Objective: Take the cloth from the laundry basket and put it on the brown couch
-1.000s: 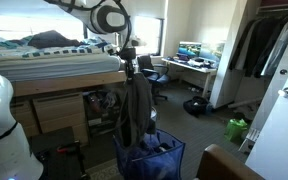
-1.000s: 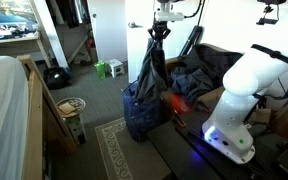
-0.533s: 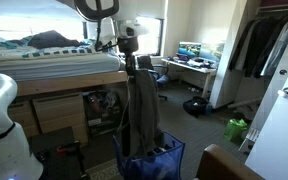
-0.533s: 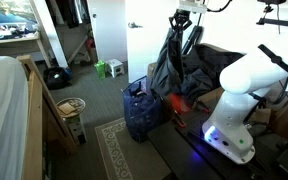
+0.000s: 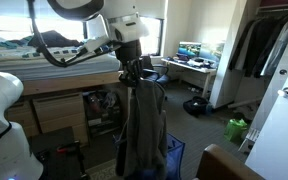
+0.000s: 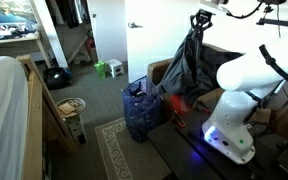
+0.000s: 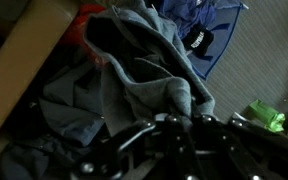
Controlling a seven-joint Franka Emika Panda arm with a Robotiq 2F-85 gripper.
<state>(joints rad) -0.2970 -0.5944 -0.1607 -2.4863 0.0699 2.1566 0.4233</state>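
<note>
Next I will swing my gripper away from the basket to the couch's clothes heap, below and to its left in the wrist view, then lower and release the cloth.
The cloth point(image 5: 141, 125) is a long dark grey garment hanging straight down from my gripper point(image 5: 130, 62). In an exterior view it point(image 6: 184, 68) hangs over the brown couch point(image 6: 160, 72), clear of the blue laundry basket point(image 6: 139, 112). My gripper point(image 6: 200, 22) is shut on its top. In the wrist view the grey cloth point(image 7: 149, 75) runs up between my jaws point(image 7: 174, 118), with the couch's heap of clothes below it.
A bunk bed point(image 5: 54, 65) stands beside the basket point(image 5: 174, 152). A desk with monitors point(image 5: 191, 55) is at the back, a green bag point(image 5: 236, 128) on the floor. The robot's white base point(image 6: 239, 95) sits next to the couch. A rug point(image 6: 119, 150) lies below.
My gripper has carried the cloth up and sideways, from above the basket to over the couch. The cloth's lower end has come fully out of the basket.
</note>
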